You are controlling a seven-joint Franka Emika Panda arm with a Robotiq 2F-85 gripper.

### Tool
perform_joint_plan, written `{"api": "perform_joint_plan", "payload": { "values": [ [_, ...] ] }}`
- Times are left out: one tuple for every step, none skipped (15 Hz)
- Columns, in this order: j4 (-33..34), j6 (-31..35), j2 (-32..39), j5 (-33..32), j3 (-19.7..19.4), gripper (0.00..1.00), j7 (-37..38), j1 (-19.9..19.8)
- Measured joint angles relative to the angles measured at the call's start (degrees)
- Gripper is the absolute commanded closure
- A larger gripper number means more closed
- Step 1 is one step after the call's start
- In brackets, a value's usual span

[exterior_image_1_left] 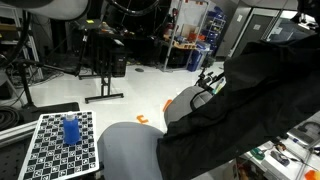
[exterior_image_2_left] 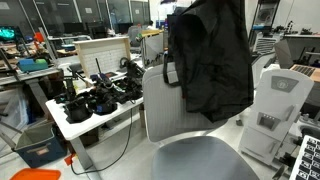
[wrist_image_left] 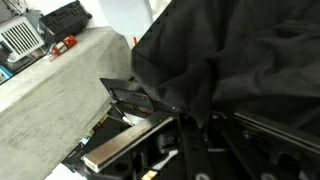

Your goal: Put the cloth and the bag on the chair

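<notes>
The lower part of the bag already hangs against the backrest. My gripper will next move down toward the corner of the backrest by the white machine and let go of the fold there.
A large black cloth [exterior_image_2_left: 210,60] hangs over the top of the grey chair's backrest [exterior_image_2_left: 162,105], above the seat [exterior_image_2_left: 205,160]. A strap-like loop [exterior_image_2_left: 170,72] dangles at its edge, so I cannot tell whether it is cloth or bag. In an exterior view the black cloth [exterior_image_1_left: 260,95] covers the right side, beside the chair seat [exterior_image_1_left: 130,150]. In the wrist view my gripper [wrist_image_left: 198,125] is shut, pinching a fold of the black cloth [wrist_image_left: 230,50]. The cloth hides the gripper in both exterior views. No second item shows separately.
A checkerboard [exterior_image_1_left: 45,150] with a blue bottle [exterior_image_1_left: 71,130] lies near the chair. A white table with black gear [exterior_image_2_left: 95,100] stands behind the backrest, with a blue crate [exterior_image_2_left: 40,150] under it. A white machine [exterior_image_2_left: 275,110] stands beside the seat.
</notes>
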Motion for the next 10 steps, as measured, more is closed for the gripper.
{"api": "perform_joint_plan", "payload": {
  "values": [
    [-0.92,-0.08,0.49,0.0,-0.01,0.98,0.94,-0.54],
    [-1.07,-0.99,1.38,0.03,-0.02,0.98,1.8,-1.26],
    [-0.69,-2.24,2.54,0.05,-0.03,0.98,2.5,-2.13],
    [-0.4,-3.42,3.62,0.06,-0.06,0.98,3.05,-3.0],
    [-0.31,-4.23,4.64,0.06,-0.11,0.98,3.63,-3.91],
    [-0.38,-4.78,5.51,0.06,-0.18,0.98,4.2,-4.73],
    [-0.41,-5.47,6.36,0.06,-0.27,0.98,4.68,-5.54],
    [-0.42,-6.14,7.19,0.07,-0.36,0.68,5.01,-6.25],
    [-0.4,-6.71,7.99,0.11,-0.41,0.67,5.22,-6.88],
    [-0.42,-7.32,8.78,0.15,-0.42,0.6,5.39,-7.42]
  ]
}}
